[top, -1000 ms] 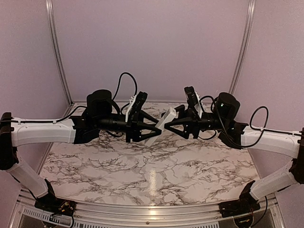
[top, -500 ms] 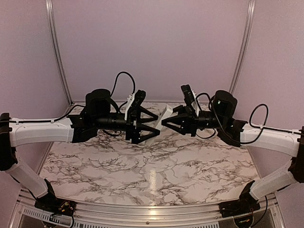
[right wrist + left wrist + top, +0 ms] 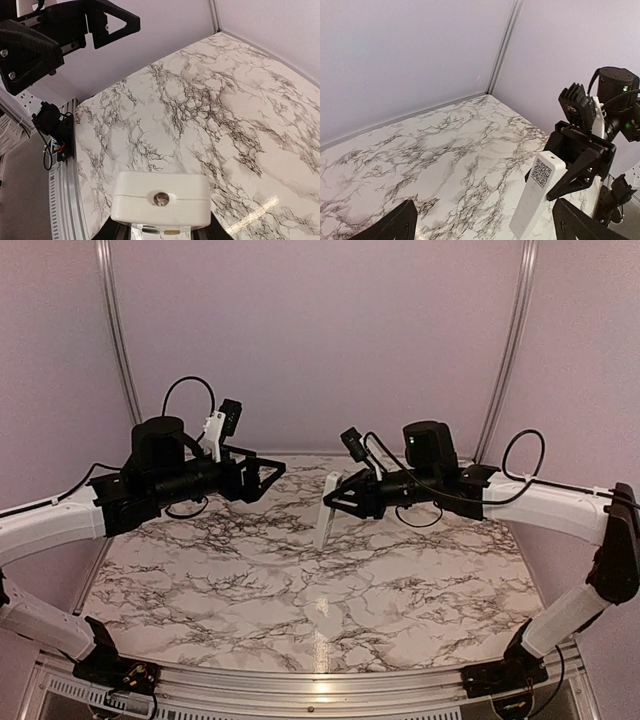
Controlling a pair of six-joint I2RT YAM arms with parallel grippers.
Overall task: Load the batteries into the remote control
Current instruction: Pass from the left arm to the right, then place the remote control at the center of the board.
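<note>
The right gripper moves down next, tipping downward, and releases the remote control (image 3: 326, 515) flat on the bare marble below, because it still hangs nearly upright.
The remote control (image 3: 326, 515) is a slim white bar that hangs nearly upright above the marble table (image 3: 300, 610). My right gripper (image 3: 338, 502) is shut on its upper end. In the left wrist view the remote control (image 3: 536, 197) shows a QR label, with the right gripper (image 3: 580, 167) behind it. Seen end-on in the right wrist view, the remote control (image 3: 160, 199) fills the space between the right gripper's (image 3: 161, 231) fingers. My left gripper (image 3: 268, 471) stands open and empty, well to the remote's left; its own view shows the left gripper (image 3: 484, 212) with fingertips far apart. The batteries are out of view.
Pale walls close in the table on three sides, with metal posts (image 3: 117, 340) at the back corners. A metal rail (image 3: 300, 690) runs along the front edge by the arm bases. Black cables loop over both wrists.
My left gripper has opened, let go of the remote and drawn back to the left. The right gripper alone now holds the remote, shifted left and hanging more upright.
</note>
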